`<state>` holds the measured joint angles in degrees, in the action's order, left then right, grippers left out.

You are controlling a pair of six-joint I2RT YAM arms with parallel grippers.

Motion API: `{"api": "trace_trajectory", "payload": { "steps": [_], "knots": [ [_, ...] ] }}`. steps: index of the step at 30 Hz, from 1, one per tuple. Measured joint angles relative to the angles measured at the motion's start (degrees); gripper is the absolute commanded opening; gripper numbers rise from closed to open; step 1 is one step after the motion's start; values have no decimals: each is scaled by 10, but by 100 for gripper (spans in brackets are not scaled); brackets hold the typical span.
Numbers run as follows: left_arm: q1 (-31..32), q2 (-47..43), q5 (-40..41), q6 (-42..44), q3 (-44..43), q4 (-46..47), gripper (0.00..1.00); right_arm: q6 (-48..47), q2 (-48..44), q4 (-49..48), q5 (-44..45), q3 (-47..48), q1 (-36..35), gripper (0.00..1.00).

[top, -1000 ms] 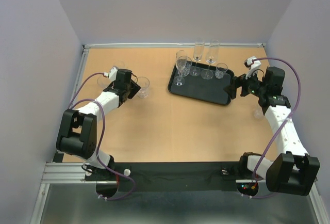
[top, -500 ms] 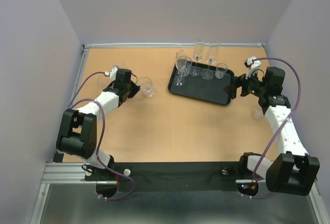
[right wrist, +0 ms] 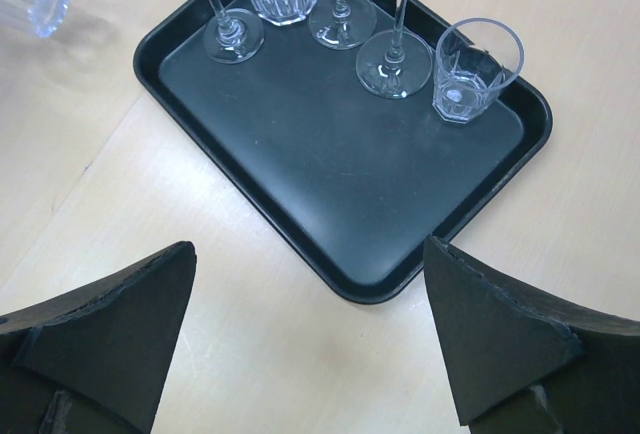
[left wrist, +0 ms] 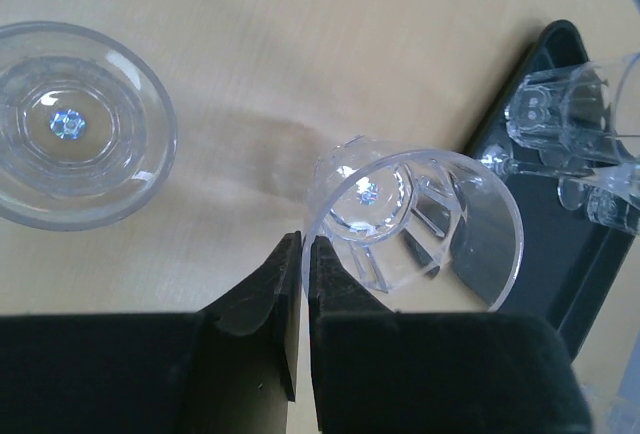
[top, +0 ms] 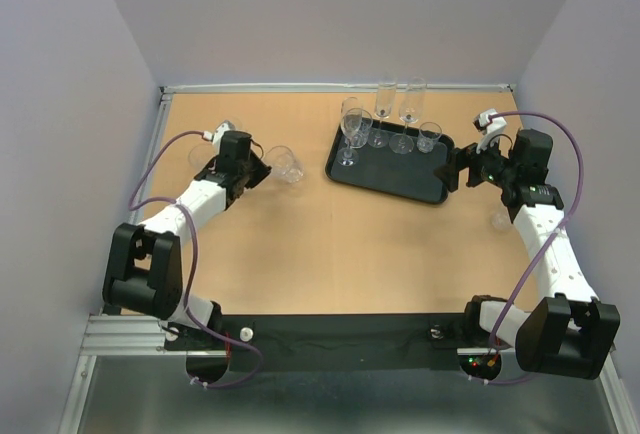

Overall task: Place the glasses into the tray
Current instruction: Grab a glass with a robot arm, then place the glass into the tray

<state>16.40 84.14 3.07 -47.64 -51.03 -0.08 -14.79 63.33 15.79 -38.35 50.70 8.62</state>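
My left gripper next carries the short clear tumbler to the right in the top view to the tray bottom's bare near part and releases it.
My left gripper [top: 262, 169] is shut on the rim wall of a short clear tumbler [top: 285, 164]. In the left wrist view the tumbler [left wrist: 415, 219] hangs tilted from the fingertips [left wrist: 300, 249], left of the tray's corner [left wrist: 545, 64]. The black tray [top: 392, 169] holds several glasses: three stemmed ones [right wrist: 395, 59] and two tumblers [right wrist: 475, 69]. My right gripper [top: 455, 169] is open and empty, hovering over the tray's near right corner [right wrist: 380, 284].
Another clear glass [left wrist: 75, 124] stands on the table left of my left gripper, also in the top view [top: 200, 154]. One more glass [top: 499, 220] stands by my right forearm. Walls close in the table at the back and sides.
My left gripper has closed on the tumbler and lifted it a little. The right arm has not moved.
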Motion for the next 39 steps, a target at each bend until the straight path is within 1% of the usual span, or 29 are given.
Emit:
{"api": "trace_trajectory", "payload": {
  "steps": [4, 9, 13, 18, 23, 28, 39],
  "knots": [
    [0, -39, -19, 39, 0, 2, 0, 0, 0, 0, 0, 0, 0, 100],
    [2, -70, -97, 105, 16, 40, 0, 0, 0, 0, 0, 0, 0, 100],
    [14, -76, -139, 149, 29, 57, 0, 0, -2, 0, 0, 0, 0, 100],
    [39, -76, -161, 176, 31, 69, 0, 0, -5, 0, 0, 0, 0, 100],
    [65, -67, -168, 177, 31, 87, 0, 0, -5, 0, 0, 0, 0, 100],
    [98, -39, -177, 158, 31, 113, 0, 0, -5, 0, 0, 0, 0, 100],
    [142, 38, -189, 75, 30, 179, 0, 0, -5, 0, 0, 0, 0, 100]
  ]
}}
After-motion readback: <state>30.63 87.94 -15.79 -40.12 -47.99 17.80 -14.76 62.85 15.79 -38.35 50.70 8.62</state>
